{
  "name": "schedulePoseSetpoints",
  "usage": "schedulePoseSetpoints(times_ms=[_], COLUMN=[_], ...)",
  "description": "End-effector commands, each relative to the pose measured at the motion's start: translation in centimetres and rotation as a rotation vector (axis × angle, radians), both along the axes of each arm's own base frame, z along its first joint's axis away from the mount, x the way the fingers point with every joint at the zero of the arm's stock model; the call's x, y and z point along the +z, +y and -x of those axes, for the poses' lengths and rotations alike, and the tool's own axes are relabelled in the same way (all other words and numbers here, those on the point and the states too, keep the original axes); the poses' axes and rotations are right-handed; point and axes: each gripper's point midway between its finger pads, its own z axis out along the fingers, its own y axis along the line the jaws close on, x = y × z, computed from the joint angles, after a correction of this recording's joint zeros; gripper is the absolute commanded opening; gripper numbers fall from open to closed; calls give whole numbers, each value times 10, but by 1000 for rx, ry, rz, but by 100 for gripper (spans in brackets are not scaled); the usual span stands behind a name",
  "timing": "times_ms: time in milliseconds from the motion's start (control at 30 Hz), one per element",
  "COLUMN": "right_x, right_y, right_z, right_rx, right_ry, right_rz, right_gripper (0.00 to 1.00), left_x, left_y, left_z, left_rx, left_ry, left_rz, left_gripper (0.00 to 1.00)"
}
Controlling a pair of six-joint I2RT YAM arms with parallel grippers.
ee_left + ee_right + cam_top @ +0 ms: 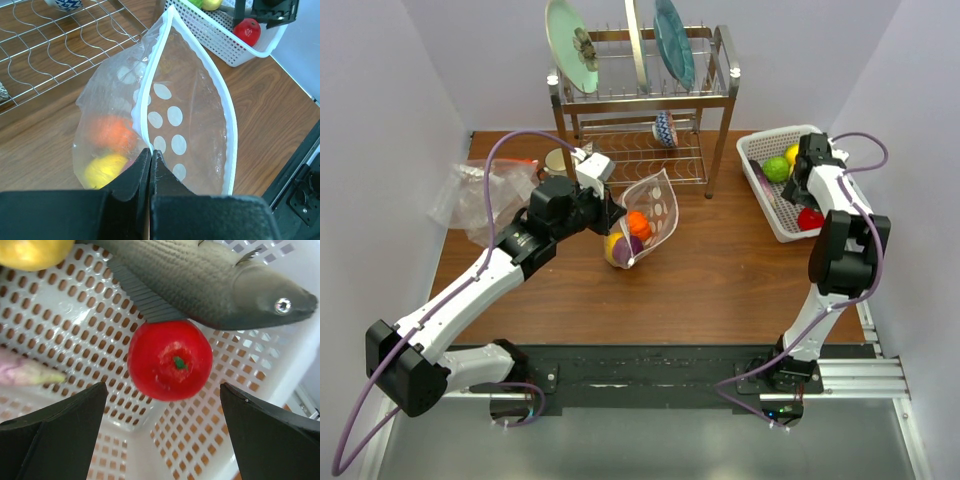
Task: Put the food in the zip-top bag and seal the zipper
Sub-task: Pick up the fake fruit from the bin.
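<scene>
My right gripper lowers around the red fruit (809,219) (170,360) beside the fish next and closes, because it lies below my wide-open fingers with free room on both sides.
The dotted zip-top bag (655,212) stands open on the table (720,280), mouth toward the right. It holds an orange fruit (638,223), a yellow one (615,250) and a purple one (633,244). My left gripper (613,214) is shut on the bag's zipper (148,90) at the near rim, fingertips pinched together (151,152). The orange (112,132) and yellow (104,171) fruits show through the plastic. My right gripper (808,190) is open over the white basket (760,148), jaws wide (162,390) on either side of a red fruit (170,360), not touching it.
The basket also holds a green fruit (776,168), a yellow fruit (792,153), a grey toy fish (200,285) and a pale purple piece (25,372). A metal dish rack (640,100) with plates stands behind the bag. Plain crumpled plastic (480,195) lies at the left.
</scene>
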Motion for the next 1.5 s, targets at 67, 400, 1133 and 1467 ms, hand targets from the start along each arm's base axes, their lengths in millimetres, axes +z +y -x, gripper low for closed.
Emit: schedulePoseSetpoints(times_ms=[67, 400, 1133, 1467], right_x=[-20, -2, 183, 246], right_y=[-18, -25, 164, 299], right_z=[-10, -18, 14, 77], right_rx=[-78, -106, 657, 1056], right_ry=[-36, -131, -721, -848], right_rz=[-7, -10, -487, -712], right_gripper=[98, 61, 51, 49], left_x=[17, 17, 13, 11], left_y=[0, 2, 1, 1], left_z=[-3, -4, -6, -7], left_rx=[1, 15, 12, 16], left_ry=[-47, -52, -42, -39], left_rz=[47, 40, 34, 28], left_gripper=[0, 0, 0, 0])
